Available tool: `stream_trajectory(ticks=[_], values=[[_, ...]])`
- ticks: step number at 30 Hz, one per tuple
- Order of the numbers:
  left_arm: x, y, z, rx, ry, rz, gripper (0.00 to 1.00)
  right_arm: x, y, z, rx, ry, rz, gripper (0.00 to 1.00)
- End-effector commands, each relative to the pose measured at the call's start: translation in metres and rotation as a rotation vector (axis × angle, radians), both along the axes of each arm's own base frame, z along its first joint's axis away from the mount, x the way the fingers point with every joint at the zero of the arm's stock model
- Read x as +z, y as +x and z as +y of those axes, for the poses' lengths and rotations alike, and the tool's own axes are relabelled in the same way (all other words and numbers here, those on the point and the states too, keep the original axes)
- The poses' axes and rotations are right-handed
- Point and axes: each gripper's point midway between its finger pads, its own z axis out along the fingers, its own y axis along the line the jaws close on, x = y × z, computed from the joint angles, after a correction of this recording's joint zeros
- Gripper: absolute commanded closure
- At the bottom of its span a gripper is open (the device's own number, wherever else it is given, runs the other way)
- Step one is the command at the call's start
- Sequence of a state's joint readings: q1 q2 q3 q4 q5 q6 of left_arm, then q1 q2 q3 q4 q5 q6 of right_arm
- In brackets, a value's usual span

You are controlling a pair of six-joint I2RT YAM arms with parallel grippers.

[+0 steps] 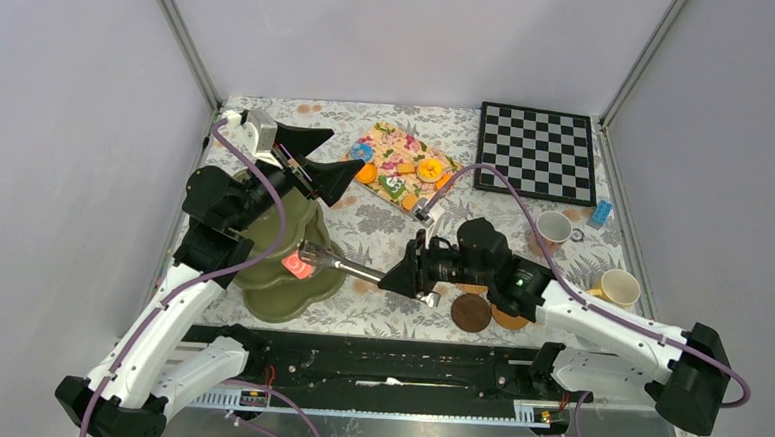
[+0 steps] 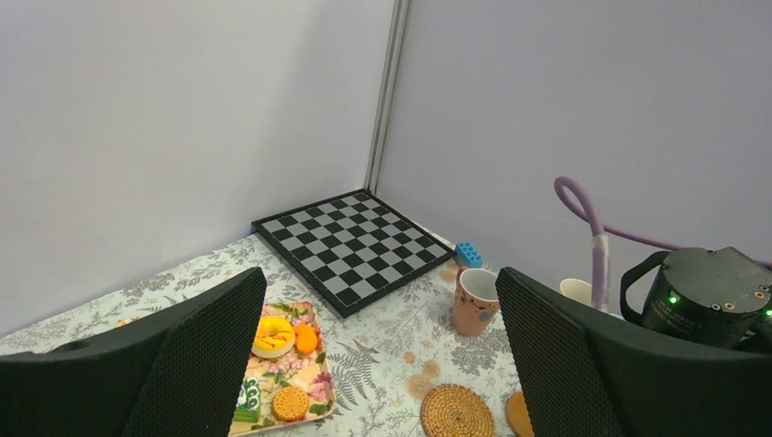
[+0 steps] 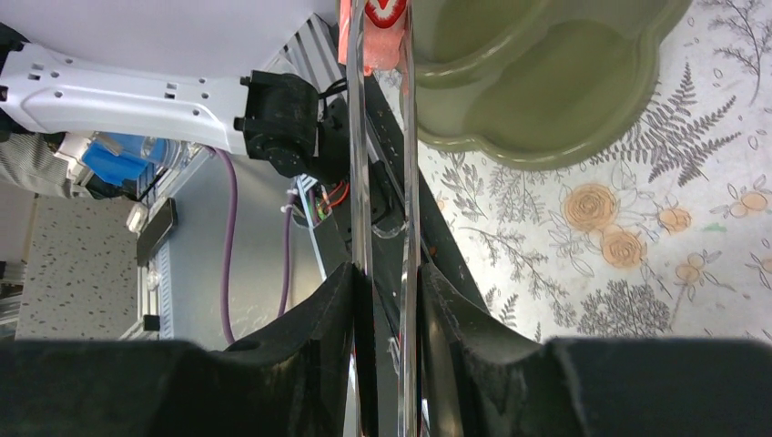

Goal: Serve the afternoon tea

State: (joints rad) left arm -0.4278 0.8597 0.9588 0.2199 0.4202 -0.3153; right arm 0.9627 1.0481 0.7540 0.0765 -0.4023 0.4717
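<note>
My right gripper will next slide the tongs left in the top view, between the olive-green stand's levels, and release the pastry (image 1: pixel 298 266).
My right gripper (image 1: pixel 413 276) is shut on the metal tongs (image 1: pixel 346 266), which reach left. The tong tips pinch a red-and-pink pastry (image 1: pixel 298 266) over the olive-green stand (image 1: pixel 289 298). In the right wrist view the tongs (image 3: pixel 387 182) run up between my fingers to the pastry (image 3: pixel 382 18) at the stand's rim (image 3: pixel 537 137). My left gripper (image 1: pixel 311 159) hangs open and empty above the stand's far side. A floral tray (image 1: pixel 398 139) holds a yellow donut (image 2: pixel 273 335), a biscuit (image 2: pixel 289 402) and a green cake (image 2: pixel 246 401). A brownish-pink mug (image 1: pixel 553 227) and a yellow mug (image 1: pixel 618 288) stand on the right.
A chessboard (image 1: pixel 537 151) lies at the back right with a blue brick (image 1: pixel 600 213) beside it. A brown coaster (image 1: pixel 471 311) and another (image 1: pixel 508 320) lie under the right forearm; a woven coaster (image 2: pixel 455 412) shows in the left wrist view. Grey walls enclose three sides.
</note>
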Motion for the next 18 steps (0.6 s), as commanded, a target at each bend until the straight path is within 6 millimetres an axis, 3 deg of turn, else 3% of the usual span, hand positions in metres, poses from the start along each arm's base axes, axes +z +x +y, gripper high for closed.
stream_trajectory(ticks=[1, 8, 18], values=[[0.014, -0.006, 0.0, -0.02, -0.023, -0.052, 0.01, 0.023, 0.008, 0.021, -0.011, 0.105, -0.04, 0.77], [0.014, -0.006, 0.0, -0.019, -0.023, -0.054, 0.01, 0.011, 0.013, 0.04, 0.001, 0.093, -0.051, 0.77], [0.016, -0.007, 0.0, -0.018, -0.025, -0.057, 0.01, 0.01, 0.021, 0.069, 0.006, 0.097, -0.104, 0.78]])
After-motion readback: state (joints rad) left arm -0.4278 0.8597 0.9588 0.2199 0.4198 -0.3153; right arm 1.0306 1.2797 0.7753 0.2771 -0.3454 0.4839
